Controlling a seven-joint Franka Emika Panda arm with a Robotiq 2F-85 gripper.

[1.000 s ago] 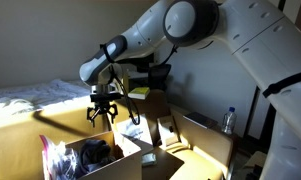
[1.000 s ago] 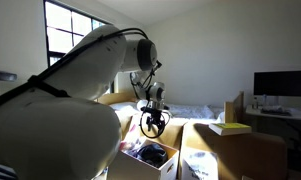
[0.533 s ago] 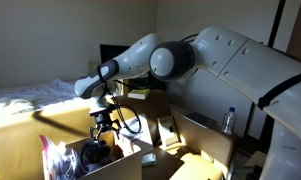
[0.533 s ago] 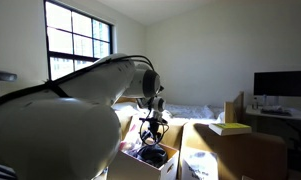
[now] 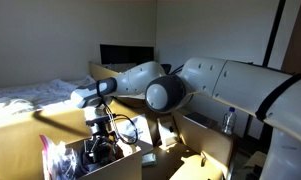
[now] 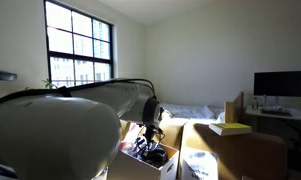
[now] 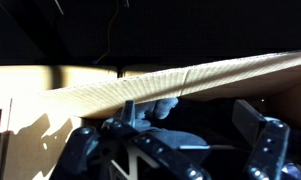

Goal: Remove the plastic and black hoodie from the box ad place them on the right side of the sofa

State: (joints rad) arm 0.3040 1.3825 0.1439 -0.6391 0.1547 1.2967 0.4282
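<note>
The side of the cardboard box crowds my gripper's fingers, so my gripper should next move toward the clear plastic and turn, and then lower onto the black hoodie (image 5: 90,157) (image 7: 203,134) beside the plastic.
My gripper (image 5: 98,143) is lowered into the open cardboard box (image 5: 130,165), and it also shows in the box (image 6: 158,162) in an exterior view (image 6: 145,148). The black hoodie (image 5: 92,156) lies bunched in the box right under the fingers. Clear crinkled plastic (image 5: 56,160) sits at the box's left end, beside the hoodie. In the wrist view the gripper (image 7: 175,140) is open, its fingers spread wide over dark cloth (image 7: 205,125), close below the box's cardboard wall (image 7: 190,80). I cannot tell whether the fingertips touch the cloth.
A yellow sofa surface (image 5: 15,135) lies left of the box. The sofa's armrest stands to the right with a bottle (image 5: 228,120) behind it. A yellow book (image 6: 228,128) lies on the sofa's backrest and a monitor (image 6: 280,85) stands behind.
The arm has swung down and the gripper has dropped from above the box into it, onto the black hoodie. The fingers stay open.
</note>
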